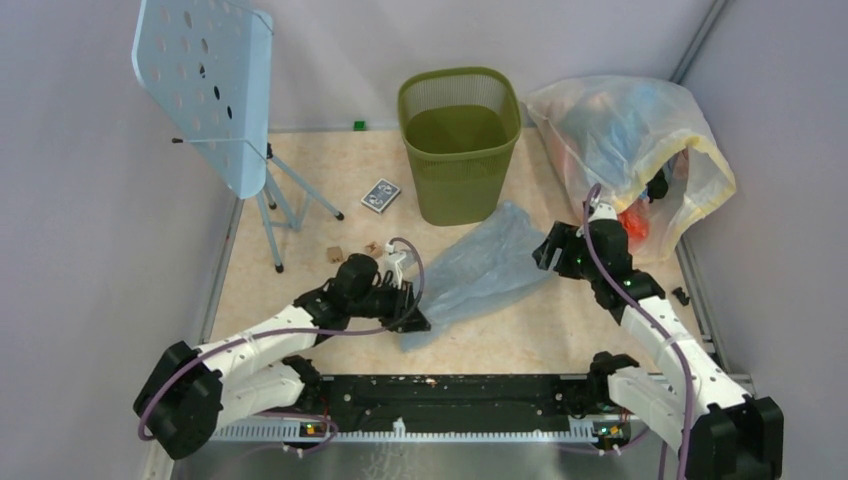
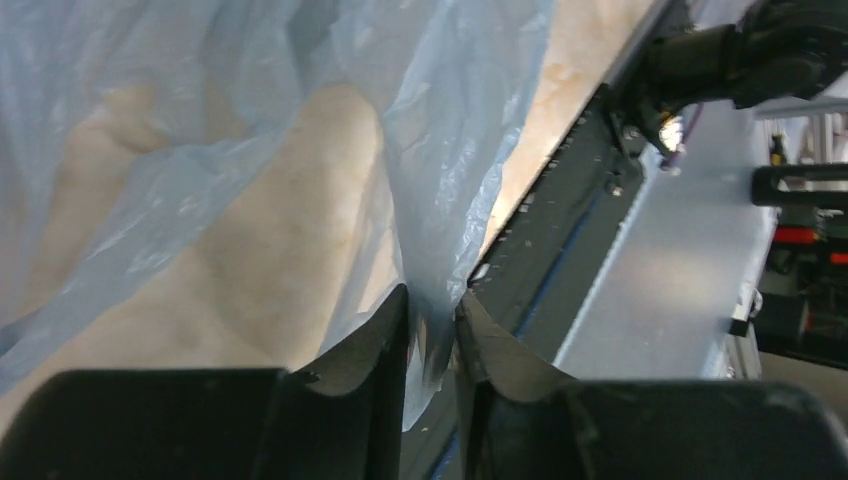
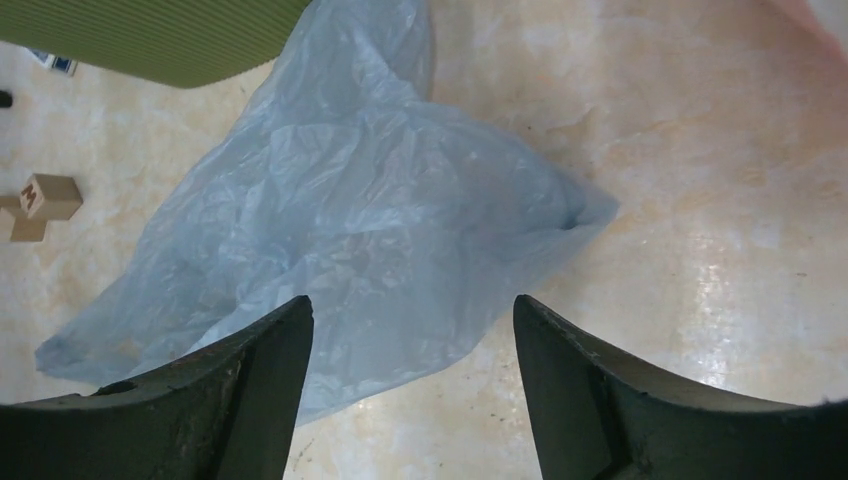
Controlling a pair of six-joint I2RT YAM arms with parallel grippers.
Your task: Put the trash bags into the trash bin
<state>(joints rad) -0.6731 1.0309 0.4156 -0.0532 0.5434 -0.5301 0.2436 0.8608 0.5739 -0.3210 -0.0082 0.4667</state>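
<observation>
My right gripper needs to move down onto the bag's near edge point(image 1: 540, 286) point(image 3: 462, 354) and close, since that edge lies below the gripper and runs between its open fingers.
The pale blue-grey trash bag point(image 1: 490, 262) lies flat and crumpled on the table, in front of the olive-green trash bin point(image 1: 460, 185), which stands upright at the back. My left gripper point(image 1: 410, 312) sits low at the bag's near left corner. In the left wrist view its jaws point(image 2: 435, 297) stand a narrow gap apart, with a fold of the bag point(image 2: 440, 120) hanging between them. My right gripper point(image 1: 548, 255) hovers over the bag's right edge. It point(image 3: 410, 302) is wide open with nothing gripped, above the bag point(image 3: 350, 230) and near the bin point(image 3: 170, 40).
A big clear-yellowish sack point(image 1: 630, 140) stuffed with coloured items leans at the back right. A pale blue perforated panel on a tripod point(image 1: 210, 90) stands at the back left. A card deck point(image 1: 380, 195) and small wooden blocks point(image 1: 335, 254) lie left of the bin. A black rail point(image 1: 450, 390) runs along the near edge.
</observation>
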